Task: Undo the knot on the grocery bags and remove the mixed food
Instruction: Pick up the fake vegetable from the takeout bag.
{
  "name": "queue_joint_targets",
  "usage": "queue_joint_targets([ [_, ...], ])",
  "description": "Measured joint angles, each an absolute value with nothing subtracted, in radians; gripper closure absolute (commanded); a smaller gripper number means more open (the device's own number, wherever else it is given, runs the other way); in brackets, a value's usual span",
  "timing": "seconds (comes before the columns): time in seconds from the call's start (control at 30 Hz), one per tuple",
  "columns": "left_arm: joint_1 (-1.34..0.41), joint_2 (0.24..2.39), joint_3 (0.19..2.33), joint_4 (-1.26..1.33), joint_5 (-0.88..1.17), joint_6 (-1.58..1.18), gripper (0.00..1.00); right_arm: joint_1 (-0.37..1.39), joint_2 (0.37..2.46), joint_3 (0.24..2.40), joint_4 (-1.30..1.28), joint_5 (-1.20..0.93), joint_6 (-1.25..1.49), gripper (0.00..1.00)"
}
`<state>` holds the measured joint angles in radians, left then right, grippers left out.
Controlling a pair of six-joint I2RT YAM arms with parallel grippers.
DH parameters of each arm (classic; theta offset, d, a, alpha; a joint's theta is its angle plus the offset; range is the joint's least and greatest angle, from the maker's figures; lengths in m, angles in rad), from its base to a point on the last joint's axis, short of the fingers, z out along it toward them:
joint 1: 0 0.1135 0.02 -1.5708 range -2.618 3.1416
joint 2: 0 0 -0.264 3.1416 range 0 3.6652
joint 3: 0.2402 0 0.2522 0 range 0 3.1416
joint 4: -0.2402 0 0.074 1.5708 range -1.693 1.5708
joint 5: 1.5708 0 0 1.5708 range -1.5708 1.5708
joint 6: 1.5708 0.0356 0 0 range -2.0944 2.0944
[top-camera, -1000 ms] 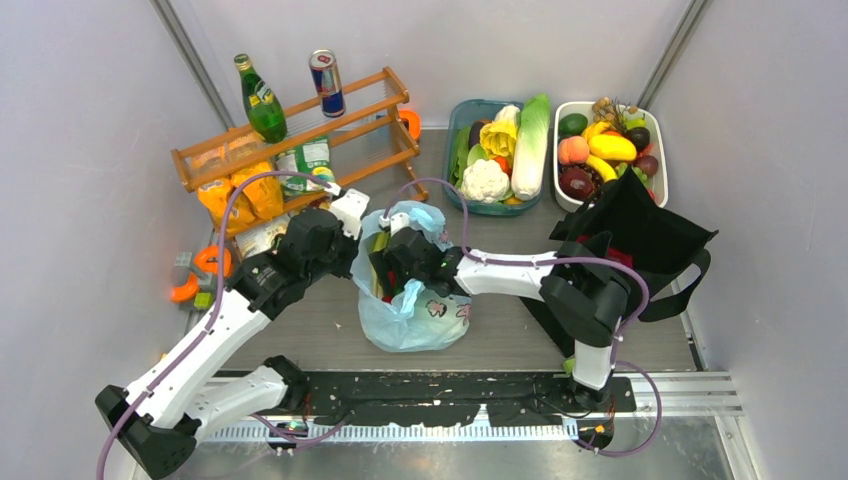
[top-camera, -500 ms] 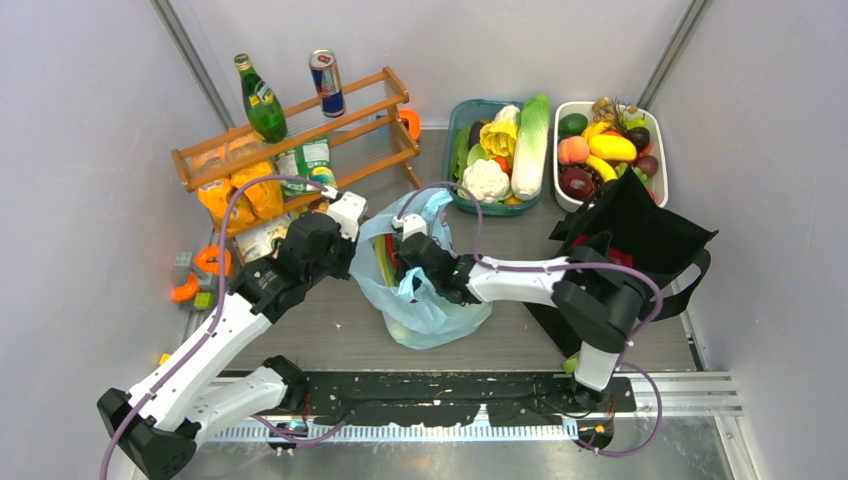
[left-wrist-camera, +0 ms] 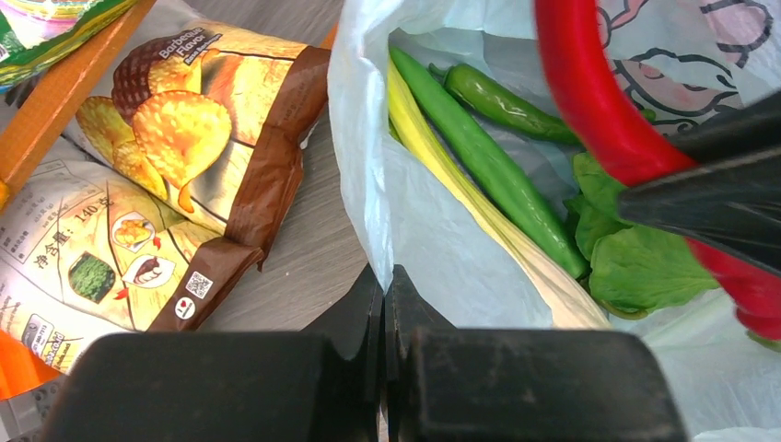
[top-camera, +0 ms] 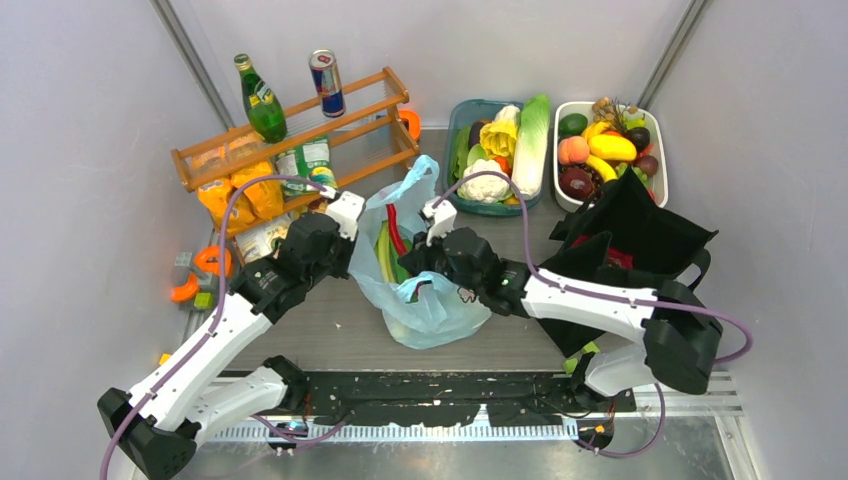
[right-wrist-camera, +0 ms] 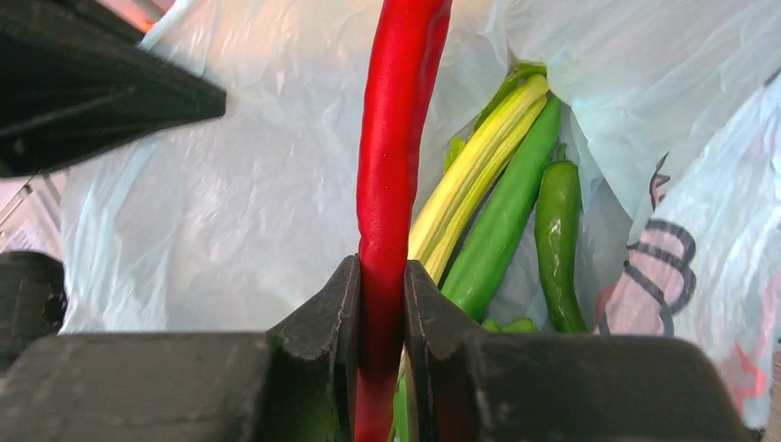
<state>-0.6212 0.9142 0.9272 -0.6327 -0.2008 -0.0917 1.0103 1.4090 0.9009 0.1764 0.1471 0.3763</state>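
My right gripper lifts the red pepper (right-wrist-camera: 391, 166) from the bag next and swings outward. Then it lowers and releases it on the teal tray's greens, because vegetables already lie there.
The light-blue plastic bag (top-camera: 435, 305) stands mid-table with its mouth wide; the knot is out of view. My left gripper (top-camera: 353, 250) is shut on the bag's left rim (left-wrist-camera: 368, 212), pinching the thin plastic at the fingertips (left-wrist-camera: 385, 281). My right gripper (top-camera: 410, 262) is shut on a long red pepper (right-wrist-camera: 391, 166), which rises out of the bag (top-camera: 397, 230). Inside lie green peppers (left-wrist-camera: 479, 161), a yellow-white stalk (right-wrist-camera: 470, 184) and a leafy green (left-wrist-camera: 635, 267). The black tote (top-camera: 640, 235) stands to the right, with no gripper near it.
A wooden rack (top-camera: 300, 130) at the back left carries a green bottle (top-camera: 262, 100) and a can (top-camera: 326, 82). Crisp packets (left-wrist-camera: 184, 138) lie beside the bag's left. A teal tray of vegetables (top-camera: 460, 125) and a white tray of fruit (top-camera: 660, 165) stand at the back.
My right gripper closed on the red pepper and drew it up out of the bag. The right arm swung out to the right. The left gripper kept its hold on the rim.
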Motion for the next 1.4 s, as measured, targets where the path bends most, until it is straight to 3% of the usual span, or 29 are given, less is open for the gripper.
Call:
queue_joint_targets([
  [0.67,-0.559,0.959,0.925,-0.640,-0.242,-0.123,1.00,1.011,1.028,0.671,0.297,-0.068,0.213,0.95],
  [1.0,-0.558,0.926,0.916,-0.621,-0.163,-0.095,1.00,1.010,1.085,0.759,0.507,0.081,0.210,0.95],
  [1.4,-0.558,0.933,0.912,-0.624,-0.230,-0.090,1.00,1.010,1.051,0.874,0.535,0.241,0.072,0.95],
])
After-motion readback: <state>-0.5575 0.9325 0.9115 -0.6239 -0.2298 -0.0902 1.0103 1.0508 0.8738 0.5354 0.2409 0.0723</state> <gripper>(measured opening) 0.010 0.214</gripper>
